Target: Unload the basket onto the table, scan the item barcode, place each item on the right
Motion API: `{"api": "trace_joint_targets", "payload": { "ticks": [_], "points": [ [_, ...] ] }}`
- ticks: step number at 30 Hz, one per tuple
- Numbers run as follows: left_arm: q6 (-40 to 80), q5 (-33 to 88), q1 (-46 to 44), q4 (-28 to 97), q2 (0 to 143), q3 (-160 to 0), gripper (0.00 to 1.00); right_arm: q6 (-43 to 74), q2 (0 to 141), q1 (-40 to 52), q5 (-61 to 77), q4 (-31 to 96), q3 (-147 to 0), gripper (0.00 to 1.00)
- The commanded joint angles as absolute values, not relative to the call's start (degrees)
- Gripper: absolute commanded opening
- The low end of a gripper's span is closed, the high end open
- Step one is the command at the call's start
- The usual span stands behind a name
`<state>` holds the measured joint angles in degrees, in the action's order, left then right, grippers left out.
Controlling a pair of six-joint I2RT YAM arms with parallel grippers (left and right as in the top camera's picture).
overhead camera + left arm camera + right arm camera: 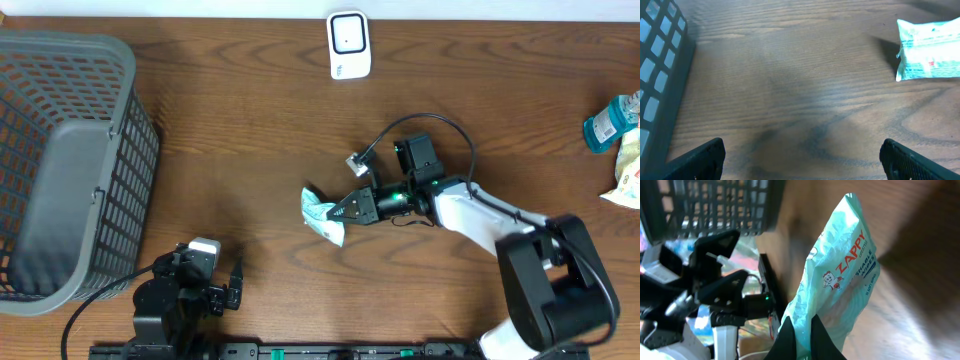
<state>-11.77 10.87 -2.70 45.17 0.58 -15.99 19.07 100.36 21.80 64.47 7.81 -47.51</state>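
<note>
The robot's right gripper needs to turn the pack [929, 50] flatter next and lower it onto the bare wood below to release it, because the pack is hanging tilted above the table.
The item is a pale green pack of wet wipes [323, 215], printed with red lettering [840, 287]. My right gripper [342, 209] is shut on one end of it, near the table's middle; its two black fingertips [787, 340] pinch the pack's crimped edge. In the left wrist view the same pack [929, 50] shows at the upper right, off the table. A white barcode scanner [349, 44] stands at the far edge of the table. My left gripper [205, 290] rests near the front edge, open, with only bare wood between its fingers [700, 160].
A large grey mesh basket [65, 165] fills the left side; its wall shows in the left wrist view [660, 75]. At the far right lie a teal bottle [610, 122] and a pale packet [625, 170].
</note>
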Motion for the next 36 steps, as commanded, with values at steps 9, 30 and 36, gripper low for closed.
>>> {"api": "trace_joint_targets", "payload": {
  "ticks": [9,30,36],
  "points": [
    [-11.3,11.6,-2.9,45.2,0.2,-16.1,0.99,16.7,103.6,11.3,56.0,10.7,-47.3,0.13],
    [-11.3,11.6,-2.9,45.2,0.2,-16.1,0.99,-4.3,83.3,12.0,37.6,22.6,-47.4,0.99],
    [-11.3,11.6,-2.9,45.2,0.2,-16.1,0.99,-9.6,89.7,12.1,43.0,16.6,-47.8,0.99]
  ]
}}
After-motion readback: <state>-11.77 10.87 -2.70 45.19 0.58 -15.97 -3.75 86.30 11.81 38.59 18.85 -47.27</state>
